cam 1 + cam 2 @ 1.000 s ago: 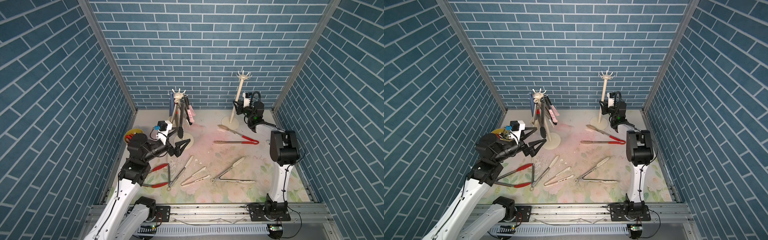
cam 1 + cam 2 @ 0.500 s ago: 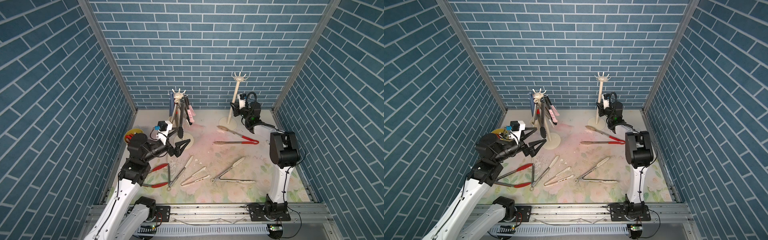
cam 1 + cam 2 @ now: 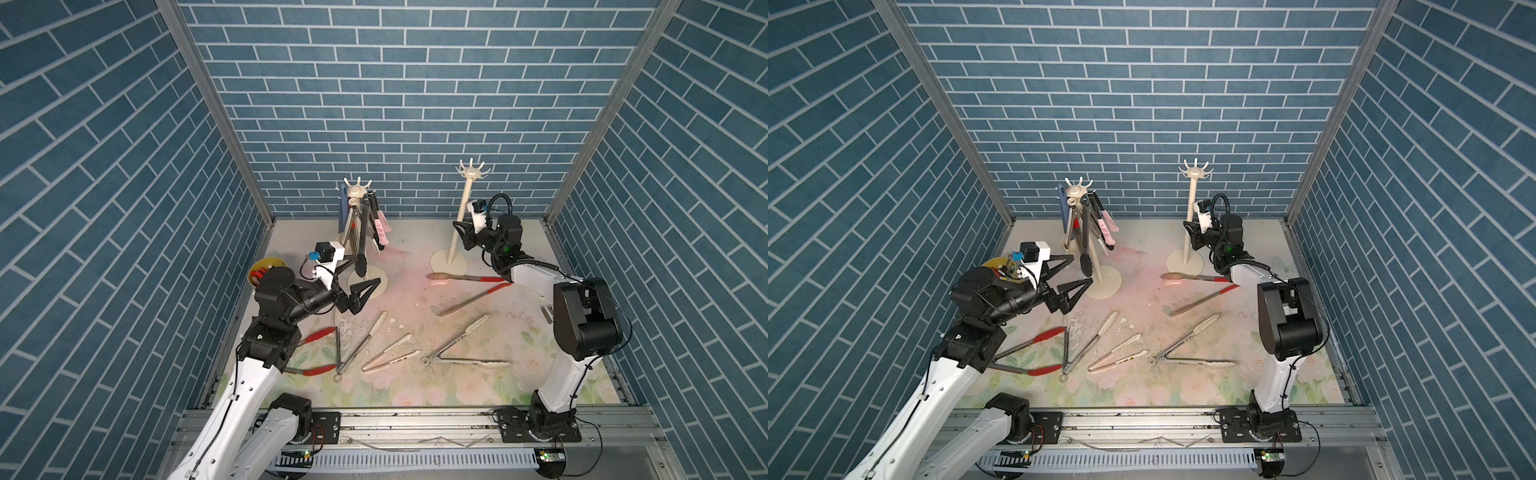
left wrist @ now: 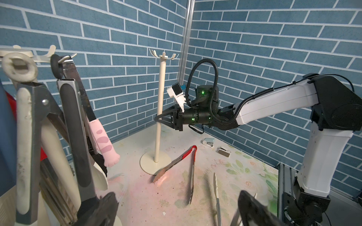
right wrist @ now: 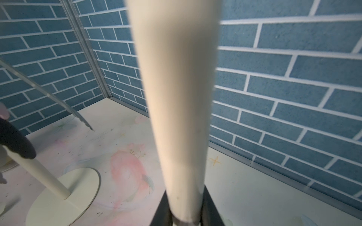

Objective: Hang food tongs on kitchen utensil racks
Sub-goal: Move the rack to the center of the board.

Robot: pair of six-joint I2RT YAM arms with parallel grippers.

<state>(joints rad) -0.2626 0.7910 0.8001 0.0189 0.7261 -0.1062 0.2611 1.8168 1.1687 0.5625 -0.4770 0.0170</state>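
My right gripper draws back next, slides the bare rack toward the red-handled tongs [image 3: 461, 277] and releases the pole, since the tongs lie back from the gripper.
Two cream kitchen utensil racks stand at the back. My right gripper [image 3: 459, 235] is shut on the pole of the bare right rack [image 3: 464, 208], midway up; the pole [image 5: 176, 97] fills the right wrist view. The left rack [image 3: 358, 192] carries several hung food tongs: black-tipped [image 3: 361, 249], pink [image 3: 382, 226] and blue [image 3: 343, 208]. My left gripper [image 3: 368, 270] stands open and empty beside that rack's base. More tongs lie on the mat: red-tipped [image 3: 318, 334], cream-tipped steel [image 3: 365, 340], beige [image 3: 390, 353], another steel pair [image 3: 457, 349], and a red-handled pair [image 3: 469, 291] against the right rack's base.
A yellow cup [image 3: 266, 268] with markers sits by the left wall behind my left arm. Two small staplers [image 4: 208, 141] [image 4: 223, 151] lie near the right wall. Blue brick walls enclose three sides. The flowered mat [image 3: 415, 390] has crumbs on it.
My right gripper has slid the right rack to the left and toward the front. The red-handled tongs by its base have shifted and spread. The left arm has held still.
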